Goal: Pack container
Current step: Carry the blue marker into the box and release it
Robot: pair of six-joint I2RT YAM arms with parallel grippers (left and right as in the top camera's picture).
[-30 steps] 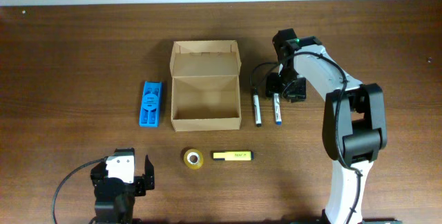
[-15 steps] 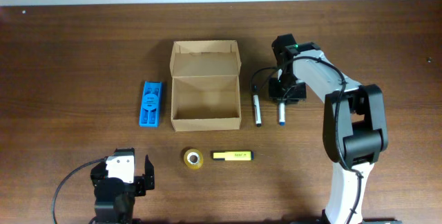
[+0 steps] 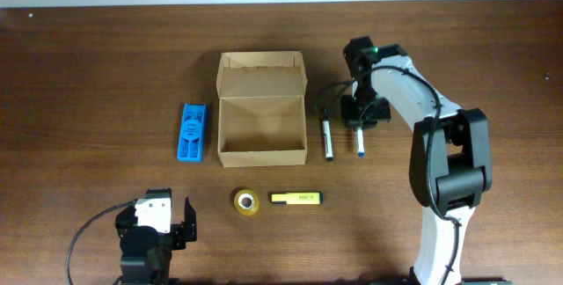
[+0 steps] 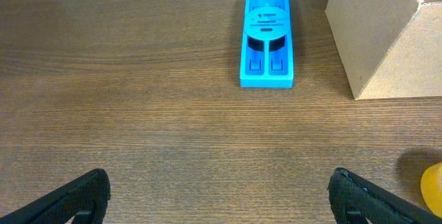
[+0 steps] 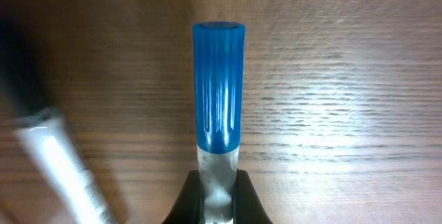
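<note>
The box's empty bottom lies to my right gripper's left in the overhead view, so next the gripper should lift the marker over the box's side, lower it and release.
The container (image 3: pixel 262 109), a tan cardboard box, stands open at mid-table with its flap lid raised at the back and nothing visible inside. One of its corners (image 4: pixel 387 37) shows in the left wrist view. My right gripper (image 3: pixel 361 114) is to its right, shut on the clear barrel of a blue-capped marker (image 3: pixel 360 142). In the right wrist view the marker (image 5: pixel 218 92) points away from the gripper (image 5: pixel 219 182), low over the wood. My left gripper (image 3: pixel 157 223) rests near the front left edge, open (image 4: pixel 221 196) over bare table.
A black-capped marker (image 3: pixel 327 138) lies between the box and the held marker. A blue plastic case (image 3: pixel 192 132) lies left of the box. A yellow tape roll (image 3: pixel 247 202) and a yellow highlighter (image 3: pixel 296 199) lie in front of it.
The right gripper has closed on the blue-capped marker, which has shifted slightly right and toward the front. The left arm has not moved.
</note>
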